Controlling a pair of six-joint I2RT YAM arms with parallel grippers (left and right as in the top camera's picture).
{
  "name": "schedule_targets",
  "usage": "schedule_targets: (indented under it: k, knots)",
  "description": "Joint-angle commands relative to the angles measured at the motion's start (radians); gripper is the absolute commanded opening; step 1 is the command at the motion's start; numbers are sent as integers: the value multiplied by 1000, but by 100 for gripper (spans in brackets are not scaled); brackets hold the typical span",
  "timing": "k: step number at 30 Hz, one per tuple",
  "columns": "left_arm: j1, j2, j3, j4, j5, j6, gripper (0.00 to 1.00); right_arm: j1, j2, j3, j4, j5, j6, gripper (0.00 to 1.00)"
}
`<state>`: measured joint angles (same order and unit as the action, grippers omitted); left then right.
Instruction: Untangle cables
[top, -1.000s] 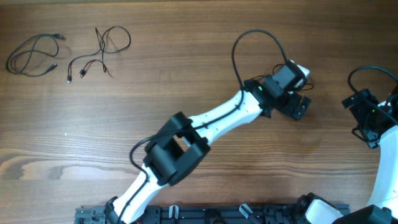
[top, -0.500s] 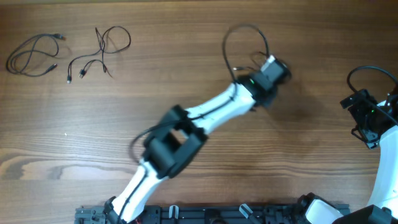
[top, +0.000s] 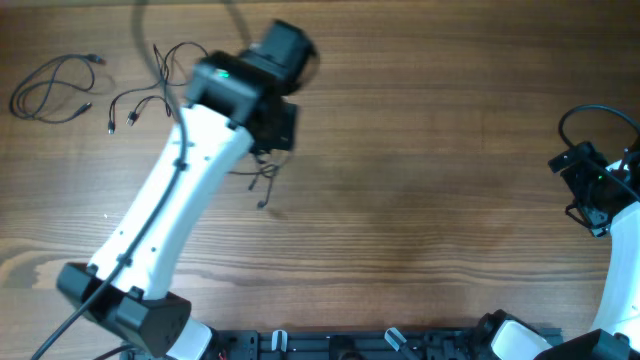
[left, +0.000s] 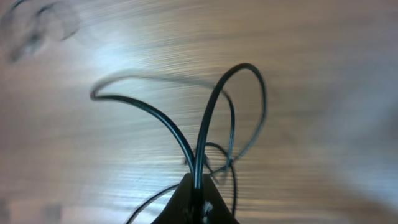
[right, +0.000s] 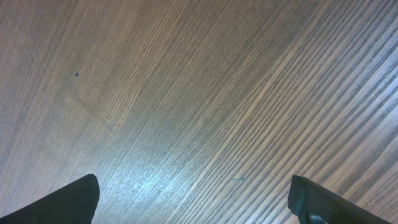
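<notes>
I will next move my left gripper down and to the left in the overhead view, then lower it and release my cable, because there is clear wood there, short of the coiled cable.
My left gripper (top: 277, 128) hovers at the upper left of the table, shut on one thin black cable (top: 263, 180) that trails below it. In the left wrist view this cable (left: 214, 118) rises from the closed gripper (left: 199, 190) in two or three loops over the wood. A coiled cable (top: 50, 90) lies at the far left. A branching cable (top: 160, 85) with small plugs lies just beside it, left of my arm. My right gripper (top: 590, 190) is at the right edge, open over bare wood (right: 199, 205), with its fingers (right: 74, 199) wide apart.
The white left arm (top: 170, 210) crosses the table diagonally from the front rail (top: 340, 345) to the upper left. Its thick black wire (top: 140, 25) arcs past the top edge. The right arm's wire (top: 595, 120) loops at the far right.
The left gripper has shut, and the left arm has swung fast from the right-centre of the table to the upper left, with a cable now in its jaws. The right arm has not moved.
</notes>
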<state>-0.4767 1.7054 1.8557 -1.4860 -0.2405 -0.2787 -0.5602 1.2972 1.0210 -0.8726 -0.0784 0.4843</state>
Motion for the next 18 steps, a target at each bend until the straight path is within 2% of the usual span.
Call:
schedule_targets:
  k: [1,5,11,15,18]
  knots:
    - [214,-51,-3,-27,-77,-216,4,-2,-10,2,4,-29,-10,100]
    - [486,-50,-42,13,-63,-313,4,-2,-10,2,4,-29,-11,100]
    - [793,-50,-147,49,15,-321,4,-2,-10,2,5,-28,-10,100]
    - [916,-50,-254,119,26,-320,4,-2,-10,2,8,-29,-10,100]
    - [977,-50,-352,251,27,-328,4,-2,-10,2,7,-29,-10,100]
